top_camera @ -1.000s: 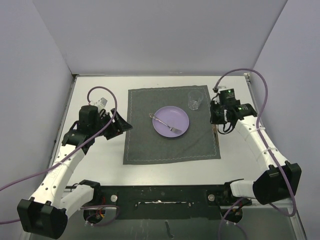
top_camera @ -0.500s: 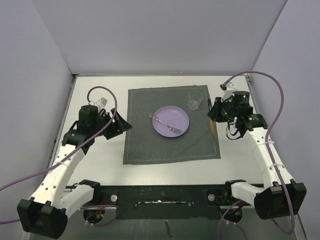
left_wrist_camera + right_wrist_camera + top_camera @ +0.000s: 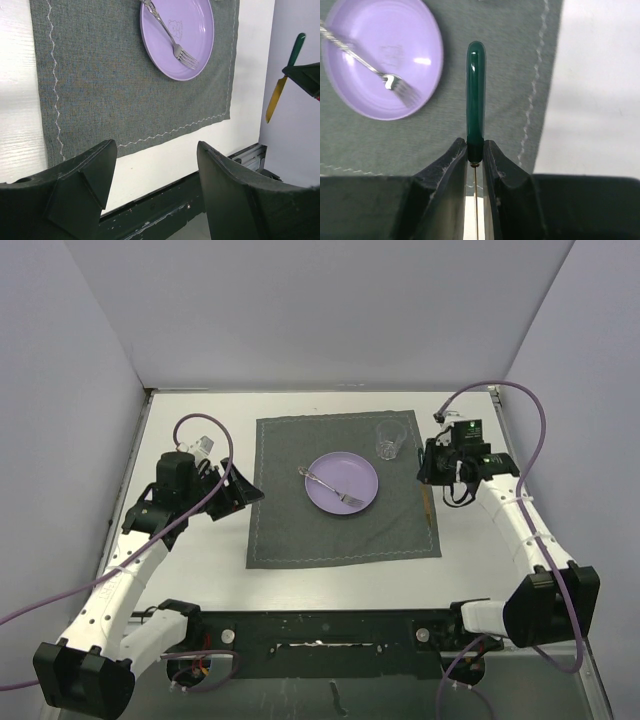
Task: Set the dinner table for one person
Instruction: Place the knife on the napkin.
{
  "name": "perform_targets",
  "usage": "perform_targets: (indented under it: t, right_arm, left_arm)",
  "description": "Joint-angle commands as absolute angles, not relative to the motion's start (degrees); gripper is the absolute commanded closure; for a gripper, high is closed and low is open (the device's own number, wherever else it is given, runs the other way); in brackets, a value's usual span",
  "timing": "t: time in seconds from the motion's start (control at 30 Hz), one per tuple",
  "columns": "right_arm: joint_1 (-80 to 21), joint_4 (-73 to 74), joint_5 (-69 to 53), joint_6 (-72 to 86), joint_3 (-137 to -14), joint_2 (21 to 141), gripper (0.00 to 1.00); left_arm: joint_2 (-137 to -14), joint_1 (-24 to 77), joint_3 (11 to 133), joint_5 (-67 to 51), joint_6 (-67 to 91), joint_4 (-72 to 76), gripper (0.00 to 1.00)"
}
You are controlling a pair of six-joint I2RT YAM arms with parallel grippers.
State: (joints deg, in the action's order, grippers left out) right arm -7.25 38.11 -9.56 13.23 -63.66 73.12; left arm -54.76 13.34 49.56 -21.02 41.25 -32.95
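My right gripper lowers the knife onto the placemat and releases it next, since the part of the placemat beside the purple plate (image 3: pixel 343 483) lies bare below.
My right gripper (image 3: pixel 475 148) is shut on a knife (image 3: pixel 475 95) by the base of its green handle, which sticks out over the right strip of the dark grey placemat (image 3: pixel 500 60). The thin yellow blade (image 3: pixel 430 503) hangs along the mat's right edge above the white dinner table (image 3: pixel 210 560). In the mat's middle, a fork (image 3: pixel 330 485) rests across a purple plate (image 3: pixel 343 483). A clear glass (image 3: pixel 389 439) stands at the mat's far right corner. My left gripper (image 3: pixel 155 150) is open and holds nothing, hovering by the mat's left edge.
Grey walls close the table in on the left, back and right. The black metal rail (image 3: pixel 320 625) with both arm bases runs along the near edge. Bare white table (image 3: pixel 600 100) lies right of the mat, under the right arm.
The right wrist has moved only a little with the knife, and the blade still points toward the near edge along the mat's right border. The left arm has stayed still.
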Motion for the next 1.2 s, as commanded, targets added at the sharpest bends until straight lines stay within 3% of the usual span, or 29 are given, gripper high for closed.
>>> perform_targets:
  t: [0.0,0.43,0.8,1.17]
  right_arm:
    - [-7.64,43.28,3.89,15.92,-66.53,74.79,1.00]
    - [-7.24,50.33,21.94,18.98,-70.03,81.21,1.00]
    - [-11.23,46.46,12.94,18.39,-67.54,93.39,1.00]
    - [-12.03,46.95,13.92,17.77,-69.51,100.81,1.00]
  left_arm:
    - [-53.36,13.41,51.15,-20.65,40.03,-31.76,0.36]
    - [-53.40,13.40,50.74,-20.89,39.29,-32.38,0.37]
    - [-53.03,13.37,50.78,-21.05,38.38,-33.10,0.36]
    - [-51.85,13.16,52.14,-20.19,37.27,-35.40,0.36]
